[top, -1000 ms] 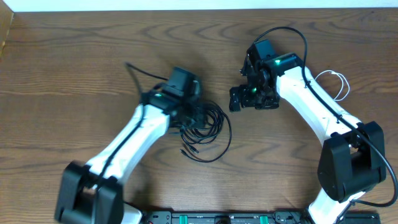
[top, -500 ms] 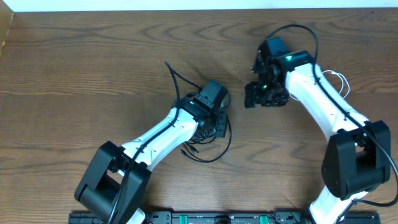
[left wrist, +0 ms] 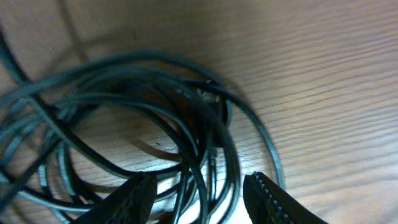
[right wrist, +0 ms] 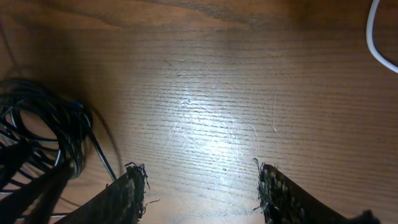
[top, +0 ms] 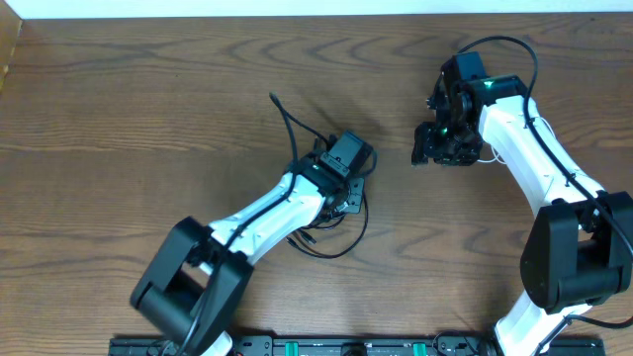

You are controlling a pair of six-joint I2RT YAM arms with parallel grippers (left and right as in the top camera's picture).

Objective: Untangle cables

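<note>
Several parts of the black cables already run between my left gripper's open fingers, so it will next go slightly lower onto their heap and close there.
The black cables (top: 334,214) lie bunched in loose loops on the wooden table, with small plug ends (top: 297,239) sticking out at the lower left. My left gripper (top: 344,188) hangs right over the bundle. In the left wrist view it (left wrist: 199,202) is open, and several strands of the black cables (left wrist: 186,124) run loosely through the gap. My right gripper (top: 435,153) is off to the right of the bundle. It (right wrist: 199,186) is open over bare wood, with the black cables (right wrist: 43,130) to its left. A short piece of the white cable (right wrist: 375,37) curves in at the top right corner.
The right arm's own thick black wire (top: 495,44) arcs above its wrist. A black rail (top: 356,346) runs along the table's front edge. A pale strip (top: 297,8) borders the far edge.
My left arm swung right and now sits over the right side of the bundle. My right arm drew away to the right and its jaws narrowed.
</note>
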